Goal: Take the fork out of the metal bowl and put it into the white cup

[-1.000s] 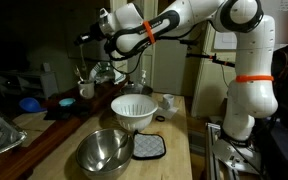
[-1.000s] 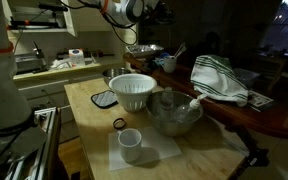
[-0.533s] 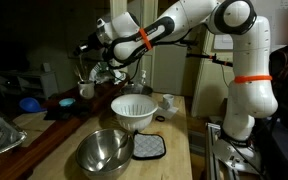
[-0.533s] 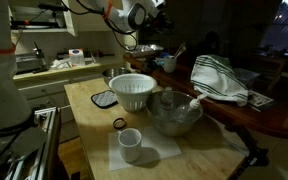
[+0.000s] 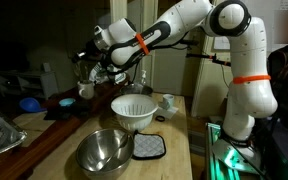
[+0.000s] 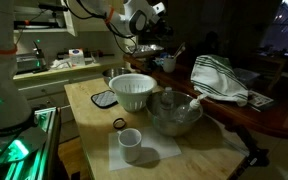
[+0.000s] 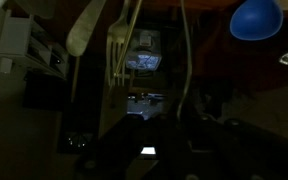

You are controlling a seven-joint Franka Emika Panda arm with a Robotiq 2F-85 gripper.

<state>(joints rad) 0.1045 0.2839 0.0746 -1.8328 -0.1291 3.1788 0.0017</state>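
I will next go over the white cup (image 6: 130, 143) of utensils, below on the counter, and down to release the fork.
The metal bowl (image 5: 104, 150) stands at the table's near end and also shows in the other exterior view (image 6: 175, 111). I cannot make out the fork in it. The white cup (image 6: 130, 143) stands on a white napkin; it looks tiny behind the cone bowl (image 5: 167, 103). My gripper (image 5: 88, 63) (image 6: 156, 12) is raised high beyond the table's far end, over the dark counter, far from bowl and cup. The wrist view is dim but shows the dark jaws across its bottom. It shows a pale pronged utensil (image 7: 118, 52) ahead at the upper left.
A large white cone-shaped bowl (image 5: 134, 110) stands mid-table beside the metal bowl. A quilted pot holder (image 5: 148, 147) lies next to the metal bowl. A striped towel (image 6: 219, 80) lies on the dark counter. A blue bowl (image 7: 256, 18) sits on the far counter.
The arm has come down a little over the far counter. A green light now glows at the robot's base. Bowls and cup have not moved.
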